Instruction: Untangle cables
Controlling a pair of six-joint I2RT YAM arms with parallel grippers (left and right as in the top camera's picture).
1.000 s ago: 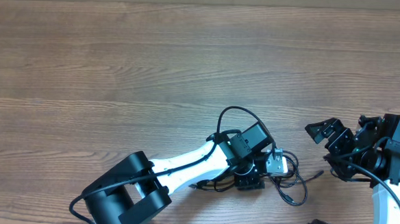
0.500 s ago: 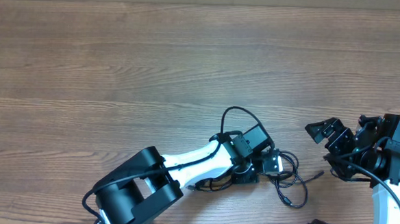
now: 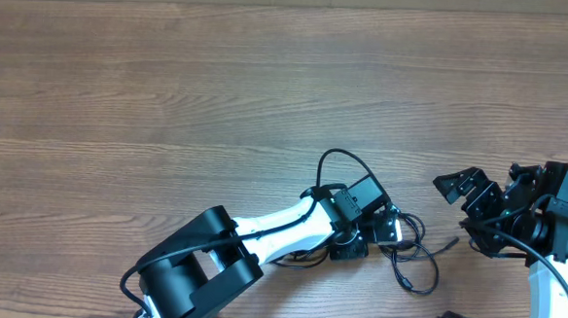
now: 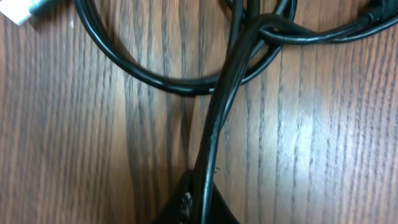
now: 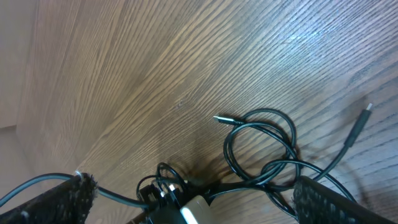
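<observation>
My left gripper moves up, left in the overhead view, next. It will release the piece of black cable high above the table, so that the crossed loops drop onto the tabletop.
The cables [image 3: 411,251] lie as a small bunch of thin black loops near the table's front, right of centre. One plug end [image 3: 452,247] points right. My left gripper [image 3: 354,246] is down at the left side of the bunch. In the left wrist view it [image 4: 198,200] is shut on one black strand [image 4: 221,106] that runs up into a crossing of loops. My right gripper [image 3: 465,192] hovers open to the right of the bunch, touching nothing. Its wrist view shows the loops [image 5: 261,149] and two plug ends [image 5: 224,119] [image 5: 357,127] between its widely spread fingers [image 5: 336,202].
The wooden table [image 3: 219,97] stretches bare to the back and left. The left arm [image 3: 260,238] lies across the front of the table. A thicker black arm cable [image 3: 347,162] arcs above the left wrist. A white connector [image 4: 18,9] shows at the top left of the left wrist view.
The left gripper has closed onto a strand of the bunch and its arm has shifted slightly right. The right gripper has stayed still and open.
</observation>
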